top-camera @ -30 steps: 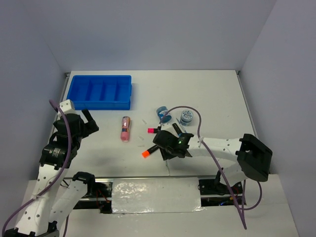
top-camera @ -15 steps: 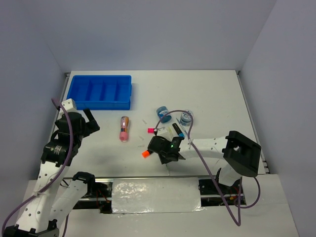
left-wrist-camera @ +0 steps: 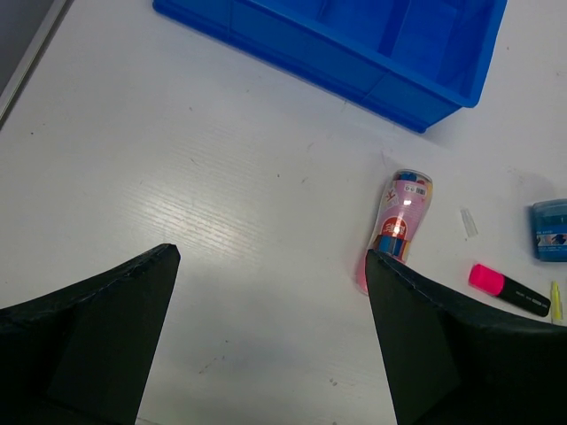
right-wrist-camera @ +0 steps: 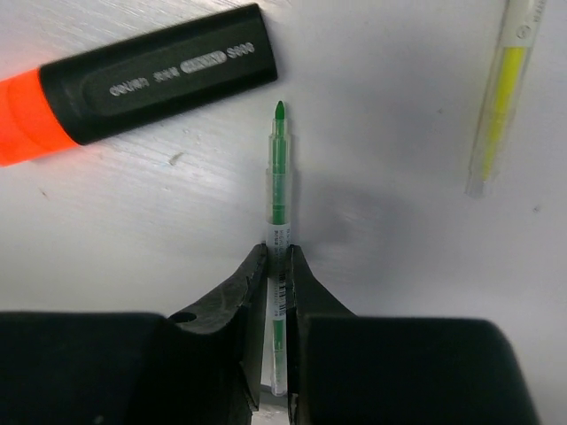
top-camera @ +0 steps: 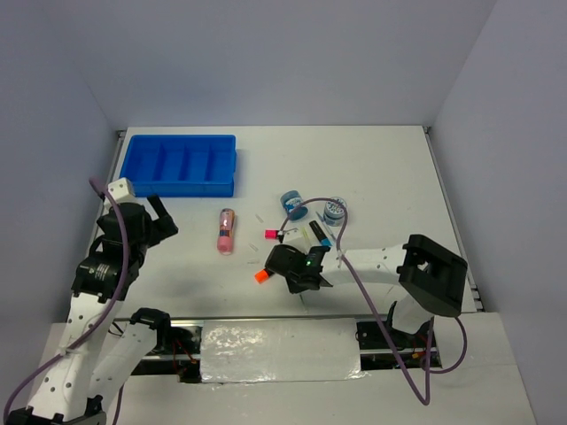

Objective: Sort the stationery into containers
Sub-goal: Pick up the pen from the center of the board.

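The nearer clear sliver (top-camera: 253, 249) is past the pink tube, below my left gripper and to its right in the top view, so my left gripper will next cross the tube and go down.
My right gripper (right-wrist-camera: 277, 252) is shut on a thin green pen (right-wrist-camera: 278, 177) lying on the table; its tip points at a black marker with an orange end (right-wrist-camera: 133, 84). A thin yellow pen (right-wrist-camera: 500, 97) lies to the right. From above, the right gripper (top-camera: 297, 270) sits by the orange-ended marker (top-camera: 264, 274). My left gripper (left-wrist-camera: 270, 266) is open and empty above the bare table, left of the pink tube (left-wrist-camera: 396, 226). The blue tray (top-camera: 182, 164) stands at the back left. Two round blue jars (top-camera: 294, 204) (top-camera: 335, 211) and a pink-ended marker (top-camera: 273, 234) lie mid-table.
The tray's near wall (left-wrist-camera: 354, 75) shows at the top of the left wrist view, with a pink-ended marker (left-wrist-camera: 505, 288) and a blue jar (left-wrist-camera: 549, 228) at the right edge. The table's left edge (left-wrist-camera: 27, 62) runs close by.
The right arm moved left and down towards the orange-ended marker a second ago, then closed on the green pen. The left arm stayed still.
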